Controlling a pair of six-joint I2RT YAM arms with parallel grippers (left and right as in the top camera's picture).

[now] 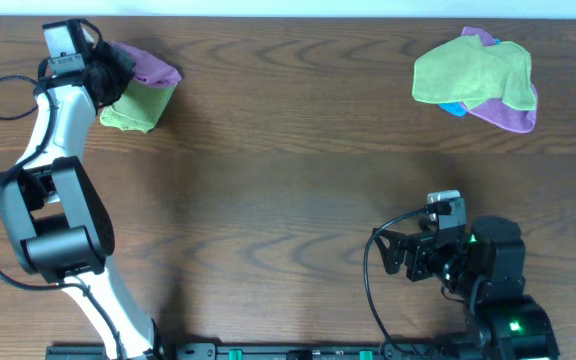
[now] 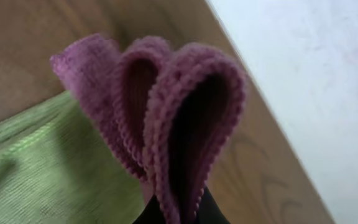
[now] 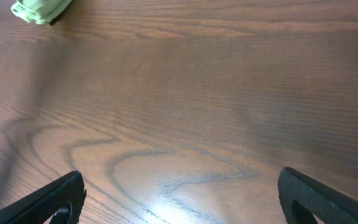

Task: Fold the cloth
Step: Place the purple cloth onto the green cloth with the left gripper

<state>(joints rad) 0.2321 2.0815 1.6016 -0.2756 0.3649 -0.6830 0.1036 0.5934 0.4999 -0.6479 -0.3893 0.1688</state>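
Observation:
The left gripper needs to come back from the table's far edge and over the green cloth to let go of the purple one, because the near part of the green cloth is uncovered.
A purple cloth (image 1: 151,68) lies bunched over a folded green cloth (image 1: 133,108) at the table's far left. My left gripper (image 1: 118,72) is shut on the purple cloth; in the left wrist view its looped folds (image 2: 166,118) rise from between my fingers (image 2: 178,214), with the green cloth (image 2: 36,162) beside them. My right gripper (image 1: 396,255) is open and empty, low over bare wood at the front right; its fingers (image 3: 182,199) frame the table. The green cloth also shows far off in the right wrist view (image 3: 39,9).
A heap of cloths sits at the far right: a green one (image 1: 468,70) on top of a purple one (image 1: 508,112) and a blue one (image 1: 452,108). The table's far edge (image 2: 260,93) runs just behind my left gripper.

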